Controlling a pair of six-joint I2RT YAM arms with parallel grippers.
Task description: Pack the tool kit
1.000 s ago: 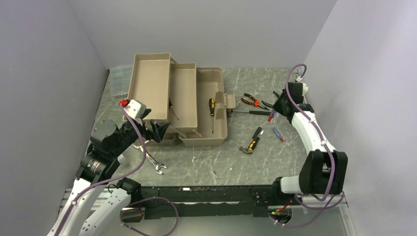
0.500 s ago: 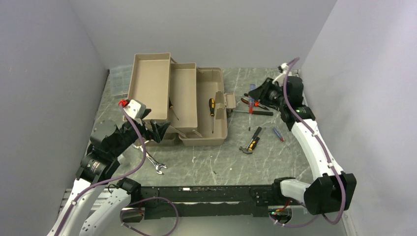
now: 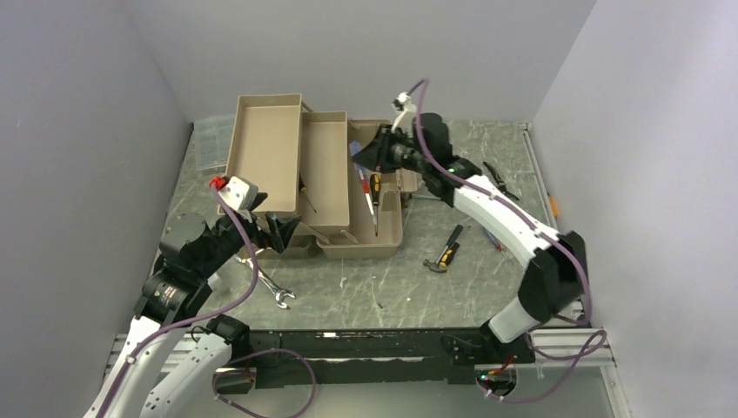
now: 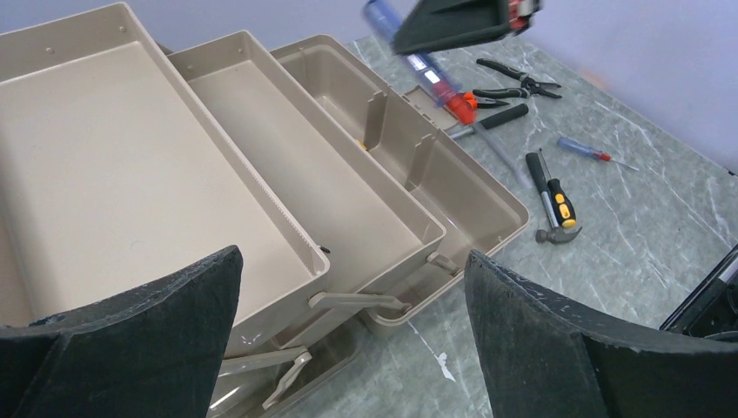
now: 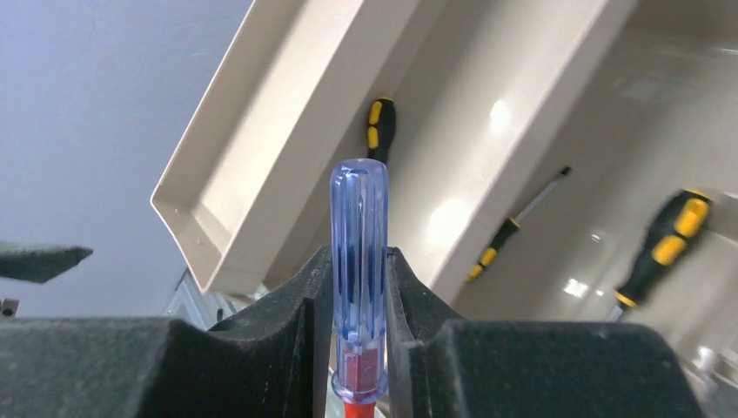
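Observation:
I should next move my right gripper to the left in the top view and down into the middle tray, because that tray has a bare bottom [image 3: 326, 177] [image 5: 452, 154] beside its thin screwdriver.
The tan toolbox [image 3: 266, 148] lies open with its trays folded out to the left. My right gripper [image 3: 362, 162] hovers over its deep base compartment, shut on a screwdriver with a clear blue handle [image 5: 358, 228] and a red collar. A black-and-yellow screwdriver [image 3: 375, 195] lies in that compartment, and a thin one [image 3: 305, 197] lies in the middle tray. At the box's front left corner my left gripper [image 4: 352, 340] stands wide open with nothing between its fingers. On the table lie a steel wrench [image 3: 268, 286], a small hammer [image 3: 444, 252] and pliers [image 3: 499, 179].
A clear organiser box [image 3: 211, 139] sits at the back left, beside the top tray. A small red-and-blue screwdriver [image 4: 590, 152] and a long black-handled tool [image 4: 498, 118] lie right of the toolbox. Grey walls close in the table on both sides and behind.
My right arm has swung left from the table's right side, carrying the blue-handled screwdriver to above the toolbox. The left arm has not moved.

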